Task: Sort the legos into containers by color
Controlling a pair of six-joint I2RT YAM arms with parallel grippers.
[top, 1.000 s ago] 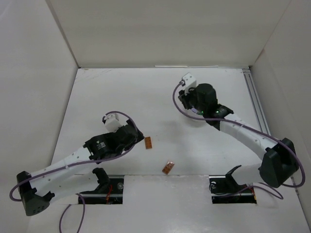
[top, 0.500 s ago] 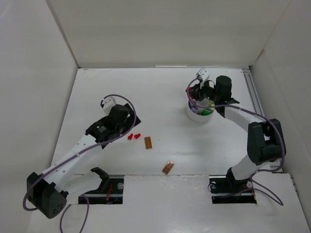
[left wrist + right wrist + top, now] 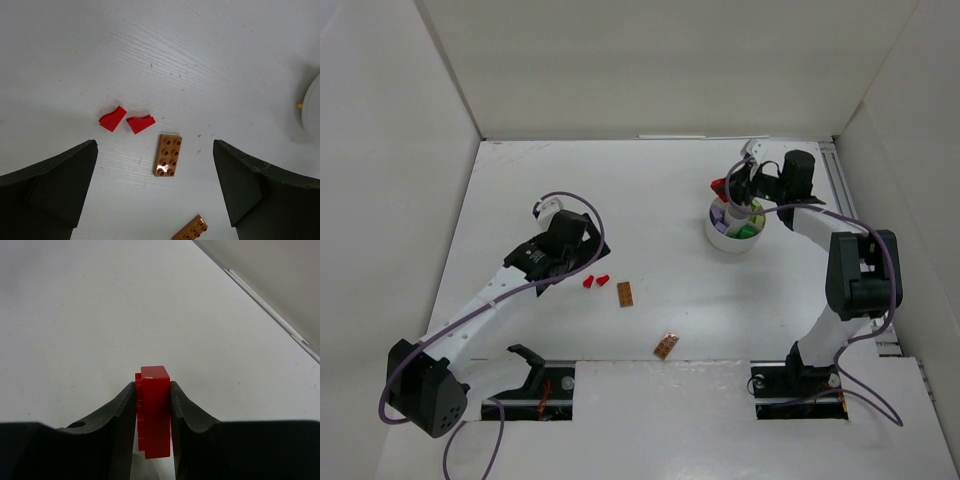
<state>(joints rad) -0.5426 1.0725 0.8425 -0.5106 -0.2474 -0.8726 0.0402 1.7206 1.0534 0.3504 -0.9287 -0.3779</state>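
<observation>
The red piece farther from the brown bricks lies on the tabletop below the open fingers, so my left gripper moves down and turns onto it next.
My right gripper (image 3: 724,188) is shut on a red brick (image 3: 154,410), held upright between the pads above the far left rim of the round white dish (image 3: 716,238). Green and purple pieces lie in the dish's wedges. My left gripper (image 3: 154,143) is open and empty, hovering above the table. Below it lie two small red pieces (image 3: 112,118) (image 3: 140,123) and a brown brick (image 3: 168,154). A second brown brick (image 3: 190,230) lies nearer the table's front. The top view shows the red pieces (image 3: 595,281) and both brown bricks (image 3: 625,294) (image 3: 666,345).
White walls enclose the table on the left, back and right. The dish's edge (image 3: 312,107) shows at the right of the left wrist view with a yellow piece beside it. The arm bases stand at the near edge.
My left gripper drew toward the back, uncovering the two red pieces. My right gripper swung right, from the dish's left side to its far left rim, now showing a red brick in its jaws.
</observation>
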